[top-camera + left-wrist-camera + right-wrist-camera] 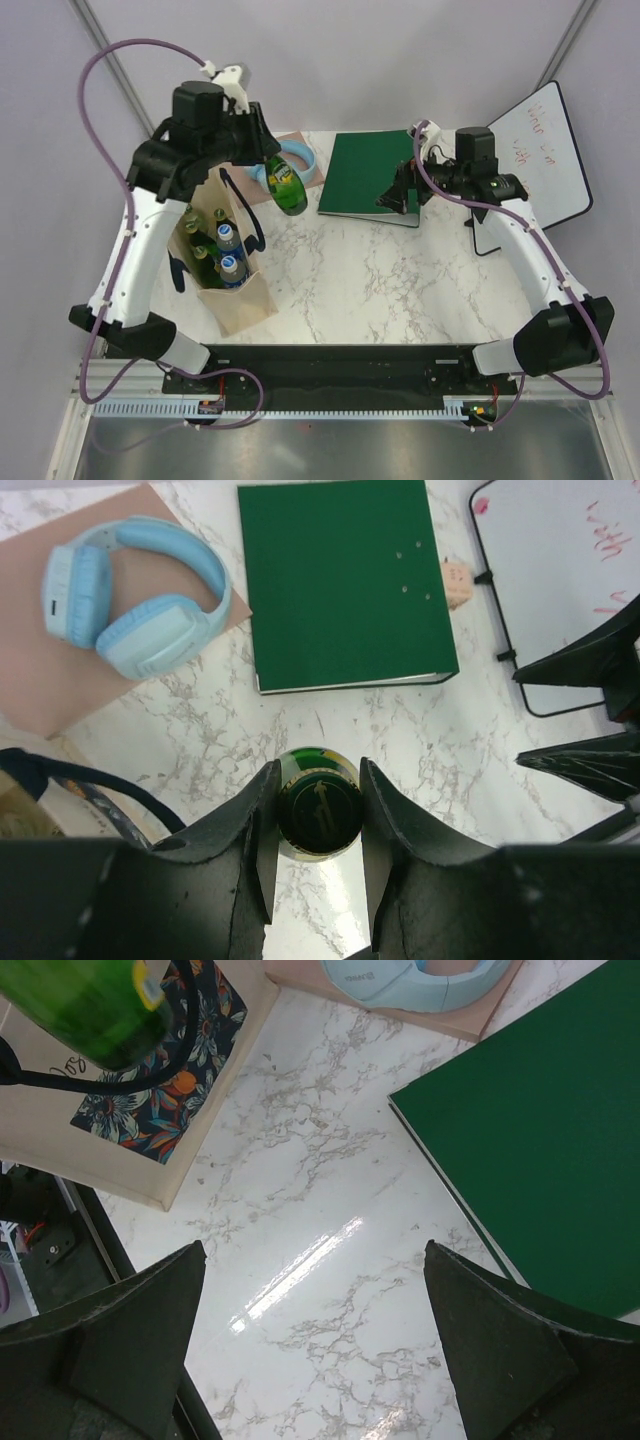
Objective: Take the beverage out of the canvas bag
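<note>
My left gripper next lowers the still-hanging bottle outward to stand on bare marble between headphones and binder (233,685), below and outward, and releases its cap.
A green glass bottle (287,186), the beverage, hangs in the air right of the canvas bag (240,300), with my left gripper (262,150) shut on its cap end. From the left wrist the dark cap (319,814) sits squeezed between both fingers, high over the marble. The beige bag stands at the table's left with navy handles (246,215) and holds several more bottles (229,240), blue-capped and green. My right gripper (313,1260) hangs open over bare marble, near the green binder, with nothing between its fingers. The bottle's base (90,1005) shows in the right wrist view's top left.
A green binder (368,178) lies at the back centre. Blue headphones (130,610) rest on a brown pad (40,680) at the back left. A small whiteboard (540,160) leans at the right edge. Marble tabletop (400,270) spreads between the arms.
</note>
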You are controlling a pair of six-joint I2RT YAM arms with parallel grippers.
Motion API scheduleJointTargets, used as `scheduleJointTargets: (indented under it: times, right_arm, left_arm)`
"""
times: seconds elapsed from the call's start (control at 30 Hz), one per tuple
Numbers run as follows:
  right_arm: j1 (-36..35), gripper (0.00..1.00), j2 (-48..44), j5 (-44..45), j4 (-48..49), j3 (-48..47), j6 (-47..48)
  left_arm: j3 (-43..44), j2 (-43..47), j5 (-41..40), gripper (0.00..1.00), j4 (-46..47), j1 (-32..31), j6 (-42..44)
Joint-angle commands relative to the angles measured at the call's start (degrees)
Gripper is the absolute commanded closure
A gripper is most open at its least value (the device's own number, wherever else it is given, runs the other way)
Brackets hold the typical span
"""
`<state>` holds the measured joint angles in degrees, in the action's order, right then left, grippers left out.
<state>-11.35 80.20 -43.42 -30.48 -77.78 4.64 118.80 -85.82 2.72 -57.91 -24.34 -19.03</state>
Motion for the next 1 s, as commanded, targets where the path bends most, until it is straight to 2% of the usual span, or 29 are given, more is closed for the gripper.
scheduleJointTargets:
  times: [0.0,0.17,0.37,0.73,0.97]
  right_arm:
    - [0.54,0.02,-2.42,0.62,0.77,1.31,1.68]
    - [0.54,0.02,-3.12,0.53,0.69,2.54,1.86]
    - [0.63,0.02,-3.74,0.79,0.69,3.77,2.04]
    - [0.63,0.02,-3.21,0.79,0.68,3.77,2.30]
    - [0.63,0.02,-3.04,0.70,0.60,3.86,2.47]
  left_arm:
    - [-7.33,0.22,-1.93,0.98,20.54,-2.73,3.11]
    - [-17.18,-1.54,-2.19,0.98,29.68,-3.61,5.75]
    - [-22.29,-5.14,-6.32,0.98,37.78,-4.49,9.35]
    - [-24.67,-12.00,-11.86,0.98,45.51,-4.58,15.42]
    - [-24.76,-15.69,-13.44,0.98,48.85,-4.49,16.39]
